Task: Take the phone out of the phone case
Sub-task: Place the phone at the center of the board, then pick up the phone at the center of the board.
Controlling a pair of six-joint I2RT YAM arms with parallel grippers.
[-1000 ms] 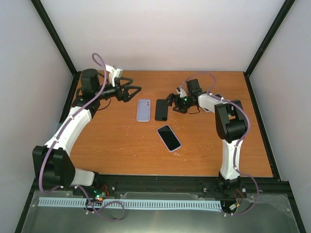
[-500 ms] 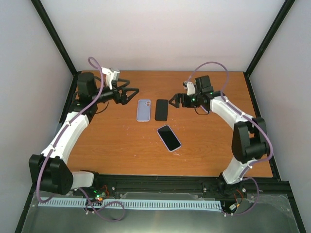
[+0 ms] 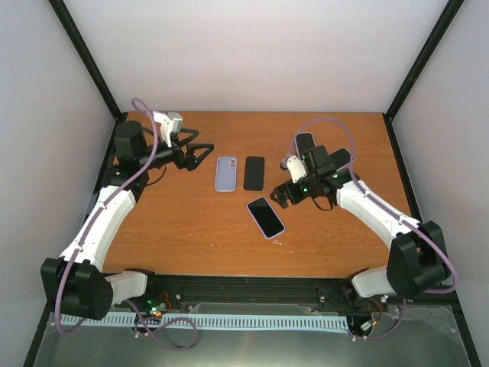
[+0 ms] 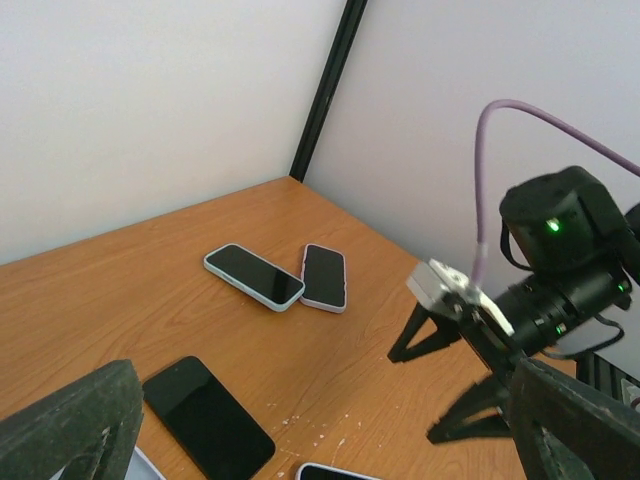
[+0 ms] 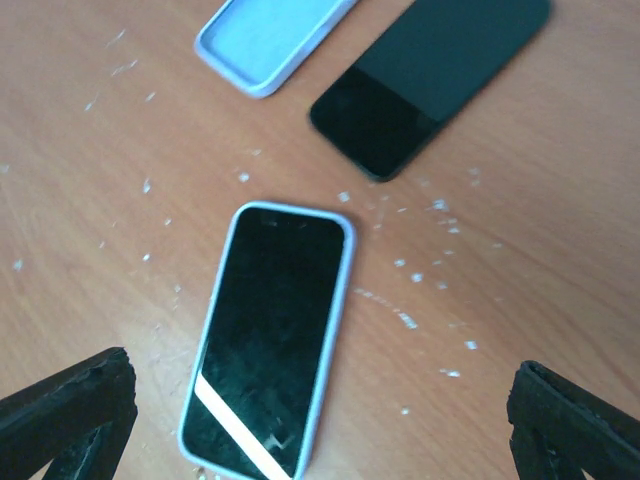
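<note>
I will next move my right gripper down to the left in the top view, with my open fingers on either side of the cased phone's middle, because the phone's narrow width fits between them.
A phone in a lavender case lies screen up near the table's middle; it also shows in the right wrist view. An empty lavender case and a bare black phone lie side by side behind it, and both show in the right wrist view, the case and the phone. My right gripper is open and empty, just right of the cased phone's far end and above it. My left gripper is open and empty, left of the empty case.
Two more cased phones lie at the back right, partly behind the right arm in the top view. White crumbs dot the wood around the cased phone. Black frame posts stand at the corners.
My right gripper has moved away from the bare black phone's side, back and then toward the near side over the cased phone. My left gripper has drawn slightly left.
</note>
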